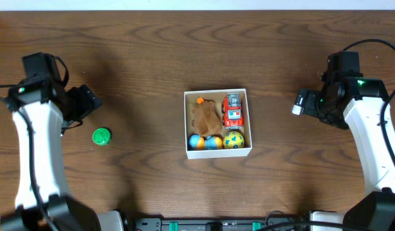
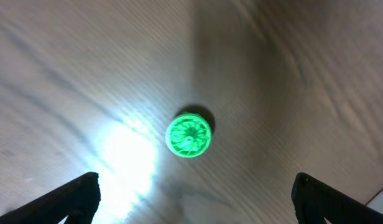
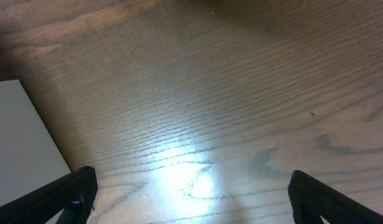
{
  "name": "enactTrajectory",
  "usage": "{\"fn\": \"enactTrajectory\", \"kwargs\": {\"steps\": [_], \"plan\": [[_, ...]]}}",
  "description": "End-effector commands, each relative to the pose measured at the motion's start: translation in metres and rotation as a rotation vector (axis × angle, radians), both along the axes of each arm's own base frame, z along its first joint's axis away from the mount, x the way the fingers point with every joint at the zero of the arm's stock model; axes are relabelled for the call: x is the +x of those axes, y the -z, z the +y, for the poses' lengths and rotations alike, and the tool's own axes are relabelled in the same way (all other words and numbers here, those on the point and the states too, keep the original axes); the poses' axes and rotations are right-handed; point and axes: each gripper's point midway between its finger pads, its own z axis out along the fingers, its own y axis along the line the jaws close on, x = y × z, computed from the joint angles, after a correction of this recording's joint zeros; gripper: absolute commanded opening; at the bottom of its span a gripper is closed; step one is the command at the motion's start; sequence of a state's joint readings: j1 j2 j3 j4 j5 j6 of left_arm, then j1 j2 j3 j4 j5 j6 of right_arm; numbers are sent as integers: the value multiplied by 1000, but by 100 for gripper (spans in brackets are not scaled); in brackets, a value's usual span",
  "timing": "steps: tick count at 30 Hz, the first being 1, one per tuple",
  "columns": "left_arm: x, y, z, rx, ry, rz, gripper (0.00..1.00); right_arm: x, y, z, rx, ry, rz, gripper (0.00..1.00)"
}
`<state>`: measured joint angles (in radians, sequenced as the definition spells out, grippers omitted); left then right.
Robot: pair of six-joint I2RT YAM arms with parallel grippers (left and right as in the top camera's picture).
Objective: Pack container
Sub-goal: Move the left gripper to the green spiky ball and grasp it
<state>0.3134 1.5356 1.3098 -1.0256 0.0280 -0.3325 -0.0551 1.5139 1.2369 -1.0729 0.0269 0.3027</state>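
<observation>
The toy alone sits outside the container, so my left gripper must lower its open fingers around the sides of the green round toy (image 1: 101, 136) below it and close.
The container (image 1: 217, 152), a small square white box, sits at the table's middle. In it lie a brown plush toy (image 1: 206, 116), a red toy truck (image 1: 233, 110), blue-orange balls (image 1: 205, 142) and a yellow ball (image 1: 234, 139). A green round toy (image 1: 101, 136) lies on the table to the left; it also shows in the left wrist view (image 2: 188, 135). My left gripper (image 1: 88, 102) is open and empty above it, its fingertips wide apart (image 2: 194, 196). My right gripper (image 1: 301, 102) is open and empty over bare wood (image 3: 191, 193), right of the container, whose white wall (image 3: 17, 143) shows at the left.
The wooden table (image 1: 146, 58) stretches around the box. Dark equipment (image 1: 217, 224) lines the front edge. Cables run from both arms.
</observation>
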Motion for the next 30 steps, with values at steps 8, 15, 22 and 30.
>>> {"fn": "enactTrajectory", "kwargs": {"steps": [8, 15, 22, 30], "plan": [[2, 94, -15, -173, 41, 240, 98, 2, 0, -4, -16, -5, -2, 99], [-6, 135, -24, -229, 75, 303, 98, 1, 0, -4, -17, -6, -1, 99], [-21, 154, -31, -252, 72, 325, 98, 1, 0, -4, -17, -6, 2, 99], [-23, 157, -32, -253, 71, 328, 95, -1, 1, -3, -18, -16, 11, 99]]}}
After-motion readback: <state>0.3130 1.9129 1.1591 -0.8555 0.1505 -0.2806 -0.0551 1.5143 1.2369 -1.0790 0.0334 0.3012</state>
